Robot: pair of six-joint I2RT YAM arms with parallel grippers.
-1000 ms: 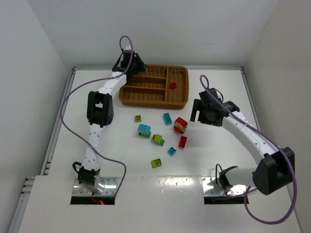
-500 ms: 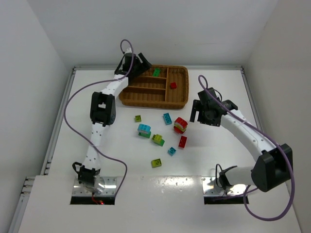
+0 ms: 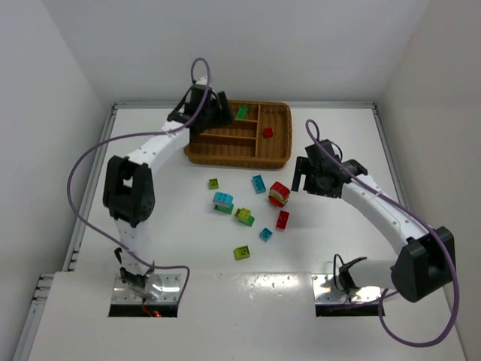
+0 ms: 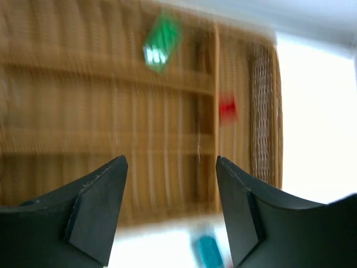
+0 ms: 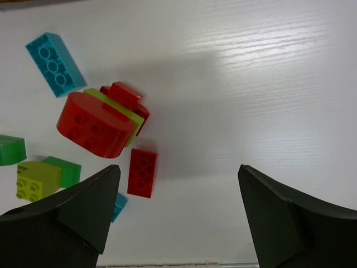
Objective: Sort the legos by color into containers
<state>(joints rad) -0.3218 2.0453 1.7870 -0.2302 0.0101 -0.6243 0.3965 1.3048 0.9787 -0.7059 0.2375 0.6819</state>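
Observation:
I should move my left gripper back off the tray (image 3: 279,154) and down onto the cyan part of the cyan-green clump (image 3: 223,198) next, because that part is below and back from the gripper.
The wicker tray (image 3: 279,154) stands at the back of the table; a green lego (image 3: 242,112) lies in its far section and a red one (image 3: 268,132) in the crosswise section. My left gripper (image 3: 220,114) hangs open over the tray's left end, with nothing between its fingers (image 4: 100,201). The left wrist view is blurred but shows the green lego (image 4: 162,39), the red lego (image 4: 227,108) and the tray (image 4: 83,139). My right gripper (image 3: 304,179) is open above bare table, right of a red and yellow-green clump (image 5: 97,131) and a red brick (image 5: 141,172).
Loose legos lie mid-table: a cyan brick (image 3: 258,183), a small yellow-green one (image 3: 213,183), a cyan-green clump (image 3: 223,201), a yellow-green and green clump (image 3: 243,216), a small cyan one (image 3: 265,234), a yellow-green one (image 3: 241,253). White walls enclose the table.
The left gripper opened and let the green lego drop into the tray's far section, and the left arm's elbow swung out to the left. The right arm barely shifted.

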